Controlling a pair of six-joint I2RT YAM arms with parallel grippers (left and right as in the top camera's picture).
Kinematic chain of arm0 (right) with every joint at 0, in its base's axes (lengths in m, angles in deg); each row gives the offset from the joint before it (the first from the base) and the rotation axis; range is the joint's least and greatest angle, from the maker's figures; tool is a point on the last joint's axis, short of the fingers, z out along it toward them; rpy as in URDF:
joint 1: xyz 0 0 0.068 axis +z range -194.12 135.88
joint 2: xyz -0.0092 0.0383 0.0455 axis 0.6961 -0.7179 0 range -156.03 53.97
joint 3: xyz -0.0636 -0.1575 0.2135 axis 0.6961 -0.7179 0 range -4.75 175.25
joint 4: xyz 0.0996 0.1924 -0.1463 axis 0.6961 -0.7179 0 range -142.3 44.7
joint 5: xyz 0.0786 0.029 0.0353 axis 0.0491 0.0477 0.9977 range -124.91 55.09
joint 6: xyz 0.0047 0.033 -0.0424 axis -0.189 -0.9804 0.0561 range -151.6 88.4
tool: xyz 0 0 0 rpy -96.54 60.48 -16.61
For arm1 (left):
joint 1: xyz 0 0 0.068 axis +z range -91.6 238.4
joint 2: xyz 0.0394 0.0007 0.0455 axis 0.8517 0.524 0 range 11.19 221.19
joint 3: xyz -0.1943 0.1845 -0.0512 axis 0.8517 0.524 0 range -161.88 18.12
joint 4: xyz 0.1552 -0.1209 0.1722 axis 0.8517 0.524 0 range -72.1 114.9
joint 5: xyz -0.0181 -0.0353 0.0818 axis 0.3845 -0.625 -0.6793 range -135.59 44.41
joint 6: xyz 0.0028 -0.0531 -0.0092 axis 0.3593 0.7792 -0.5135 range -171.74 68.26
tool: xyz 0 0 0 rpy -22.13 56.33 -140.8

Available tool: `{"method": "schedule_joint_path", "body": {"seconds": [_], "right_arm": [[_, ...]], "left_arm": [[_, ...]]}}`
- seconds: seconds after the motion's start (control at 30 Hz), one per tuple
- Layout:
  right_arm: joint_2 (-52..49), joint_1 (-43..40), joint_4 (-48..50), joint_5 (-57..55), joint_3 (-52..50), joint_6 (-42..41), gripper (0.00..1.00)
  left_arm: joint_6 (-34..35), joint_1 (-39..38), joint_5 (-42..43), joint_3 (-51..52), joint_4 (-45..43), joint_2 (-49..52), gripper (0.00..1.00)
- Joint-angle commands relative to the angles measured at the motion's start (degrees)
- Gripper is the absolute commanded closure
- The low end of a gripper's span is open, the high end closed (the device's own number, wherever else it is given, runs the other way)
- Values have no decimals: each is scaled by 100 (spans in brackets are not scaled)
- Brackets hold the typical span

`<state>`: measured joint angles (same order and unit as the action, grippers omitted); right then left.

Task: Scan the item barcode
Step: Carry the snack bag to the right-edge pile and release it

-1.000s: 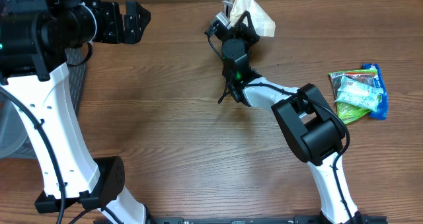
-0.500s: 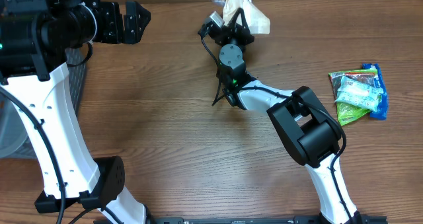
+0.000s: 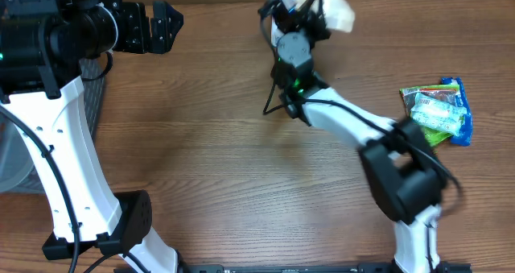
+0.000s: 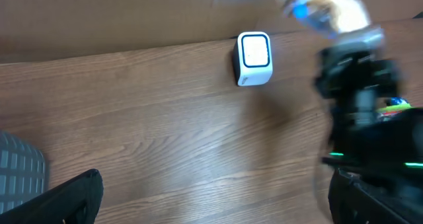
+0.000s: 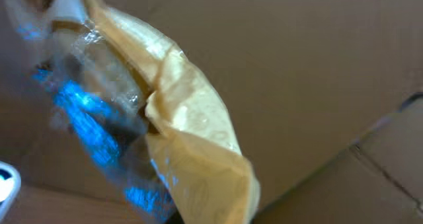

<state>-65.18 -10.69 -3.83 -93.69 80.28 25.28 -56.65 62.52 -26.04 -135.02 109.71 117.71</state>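
Note:
The right gripper swings to its right in the overhead view next, lowers and releases the item on the bare tabletop [image 3: 493, 116] below, beside the blue snack packet.
The item, a crumpled pale yellow packet [image 3: 331, 6] with clear film lit blue by the scanner, hangs at the table's far edge, top centre in the overhead view. My right gripper [image 3: 308, 14] is shut on it. In the right wrist view the packet [image 5: 192, 125] runs from the upper left to the bottom centre and hides the fingers. From the left wrist it is a blur [image 4: 324, 12] above the right arm [image 4: 370, 105], with a small white scanner box [image 4: 254, 59] to its left against the cardboard wall. My left gripper [image 3: 153, 25] stands open and apart at the top left, holding nothing [image 4: 215, 207].
Green and blue snack packets [image 3: 436, 112] lie at the right side of the table. A grey basket [image 4: 20, 174] stands at the left edge. A brown cardboard wall [image 5: 317, 65] runs along the back of the table.
The right arm swung the packet first a little left, then right and further toward the back edge; its elbow dropped toward the lower right. The left arm has not moved.

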Motion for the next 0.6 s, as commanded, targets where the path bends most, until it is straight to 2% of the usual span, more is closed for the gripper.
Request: {"method": "schedule_joint_path", "body": {"seconds": [0.0, 0.13, 0.2, 0.27, 0.4, 0.57], "right_arm": [[1259, 109, -376, -437, 61, -938, 96], [2225, 328, -1185, -920, 61, -1611, 97], [2743, 452, -2085, -1130, 59, -2428, 97], [3239, 522, -3429, -1010, 59, -3530, 96], [4216, 358, -6465, 535, 59, -5974, 96], [5021, -778, -8478, 2179, 59, -7888, 96]], "left_arm": [[-109, -39, 85, -35, -11, 35, 0], [-109, -39, 83, -35, -11, 35, 0], [-109, -39, 83, -35, -11, 35, 0], [-109, -39, 83, -35, -11, 35, 0], [-109, -39, 83, -35, -11, 35, 0], [-109, -39, 83, -35, -11, 35, 0]]}}
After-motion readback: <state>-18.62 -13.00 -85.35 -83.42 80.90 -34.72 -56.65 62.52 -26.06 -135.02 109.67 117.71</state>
